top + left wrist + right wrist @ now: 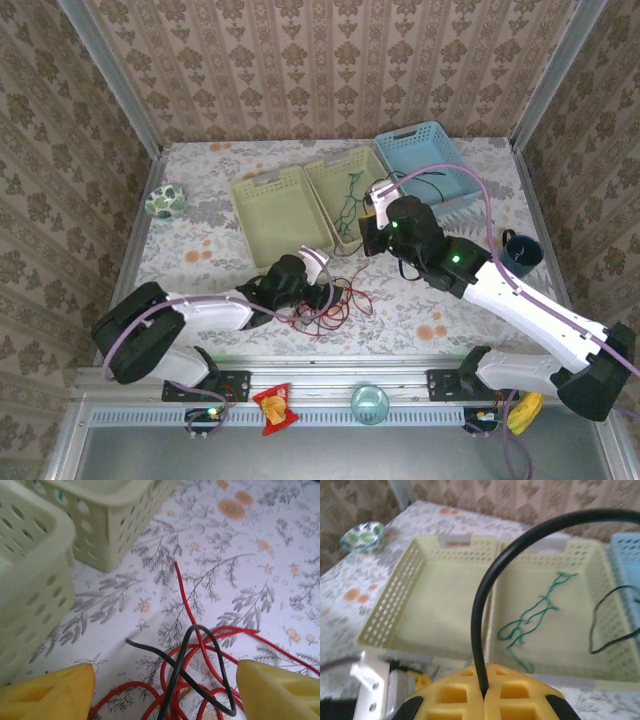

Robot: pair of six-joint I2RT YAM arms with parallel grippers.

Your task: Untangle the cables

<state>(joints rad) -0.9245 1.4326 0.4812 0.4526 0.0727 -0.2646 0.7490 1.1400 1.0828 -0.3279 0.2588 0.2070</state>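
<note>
A piece of black cable already lies in the blue basket point(629, 560), so my right gripper should next move outward and then down into it to release the black cable point(480, 610).
A tangle of red cable point(192, 630) lies on the flowered table, and a loop of black cable point(187, 652) crosses over it. My left gripper point(165, 695) stands open low over this tangle, one yellow finger point(50, 692) on each side of it, touching nothing. From above, the left gripper point(322, 290) sits at the red cable point(335, 300). My right gripper point(485, 695) is shut on the black cable point(480, 610), which arches up and to the right. The right gripper point(372, 213) hovers by the right yellow basket point(325, 170). A green cable point(535, 615) lies inside that basket.
A second yellow basket point(275, 215) stands to the left of the first. A blue basket point(425, 160) at the back right holds a strand of black cable point(610, 615). A small bowl point(165, 203) sits at the left edge and a dark mug point(522, 252) at the right.
</note>
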